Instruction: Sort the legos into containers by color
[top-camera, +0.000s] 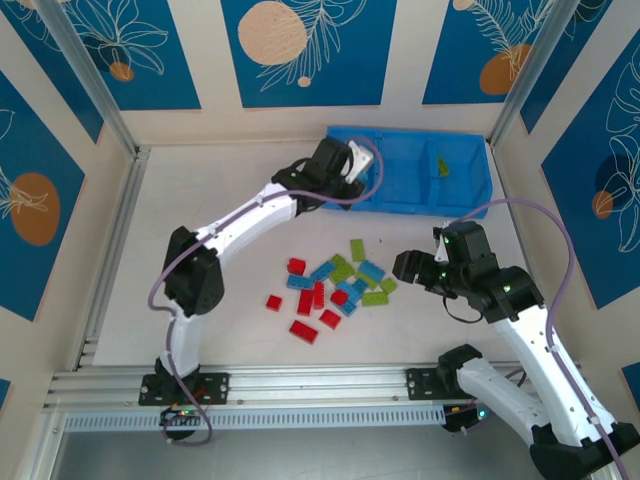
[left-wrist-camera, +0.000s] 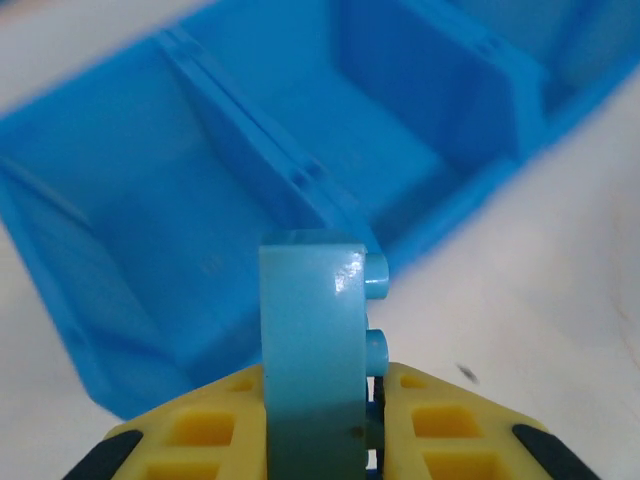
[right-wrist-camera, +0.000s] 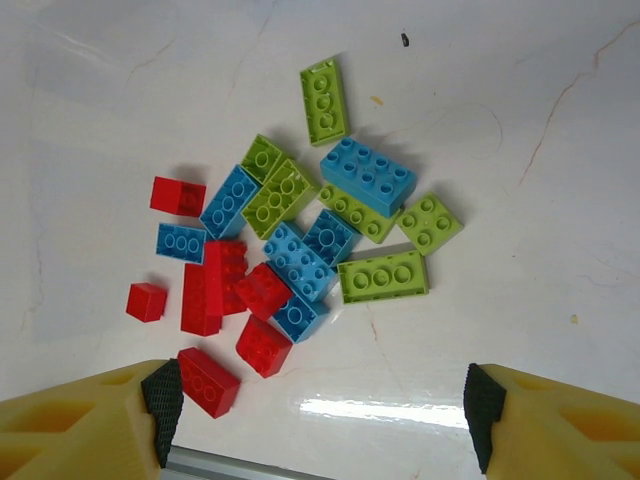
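Observation:
The light blue lego (left-wrist-camera: 310, 330) needs to go over the tray's empty end compartment first, then my left gripper needs to lower it there and release it.
My left gripper (top-camera: 356, 160) hangs at the left end of the bright blue tray of containers (top-camera: 400, 205), shut on a light blue lego (left-wrist-camera: 310, 330) that stands upright between its yellow fingers (left-wrist-camera: 200, 430). In the left wrist view the tray's compartments (left-wrist-camera: 250, 130) lie just beyond the brick. One green lego (top-camera: 441, 167) lies in the right compartment. The loose pile of red, light blue and lime green legos (top-camera: 335, 285) sits mid-table. My right gripper (top-camera: 410, 268) is beside the pile's right edge, and in the right wrist view it (right-wrist-camera: 320, 410) stands open above the pile (right-wrist-camera: 290, 240) with nothing between its pads.
An aluminium rail (top-camera: 300, 385) runs along the near table edge, and it shows at the bottom of the right wrist view (right-wrist-camera: 230, 465). Slanted frame posts (top-camera: 95, 75) stand at the back corners. The patterned walls close in the table on three sides.

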